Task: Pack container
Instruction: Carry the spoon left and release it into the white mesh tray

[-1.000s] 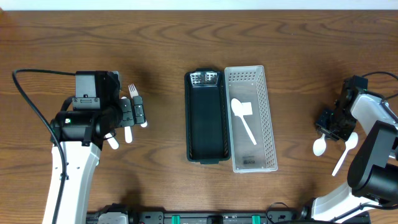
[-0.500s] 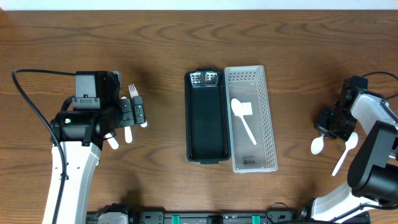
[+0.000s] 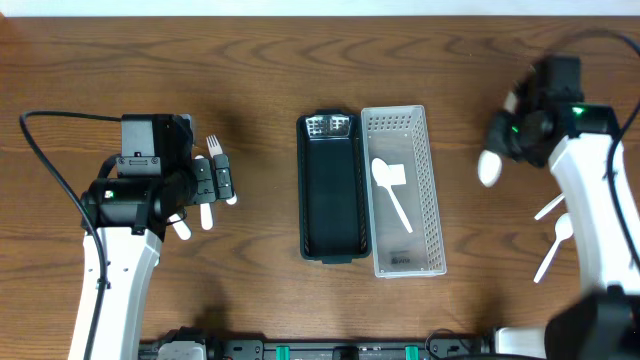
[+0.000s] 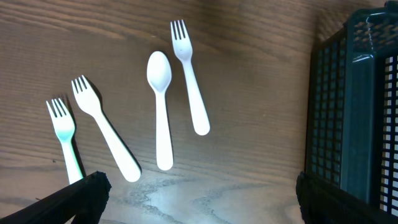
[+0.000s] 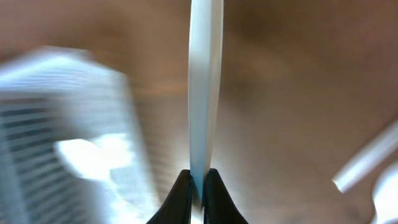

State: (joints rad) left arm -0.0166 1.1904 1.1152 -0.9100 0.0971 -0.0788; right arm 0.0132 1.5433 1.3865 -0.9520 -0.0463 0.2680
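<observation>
The white container already holding a spoon is to the left of my right gripper in the overhead view. My right gripper should move left over it next, then go down and let go.
A black container and a white perforated container stand side by side mid-table; a white spoon lies in the white one. My right gripper is shut on a white spoon, held above the wood right of the white container; the right wrist view shows the handle clamped edge-on between the jaws. My left gripper is open and empty over white forks and a spoon on the table; the black container's edge shows at right.
Two more white utensils lie on the wood at the far right. Several white forks lie left of the black container. Cables run along both arms.
My right arm has lifted a white spoon off the table at the far right and swung it up and left towards the white container. The left arm has not moved.
</observation>
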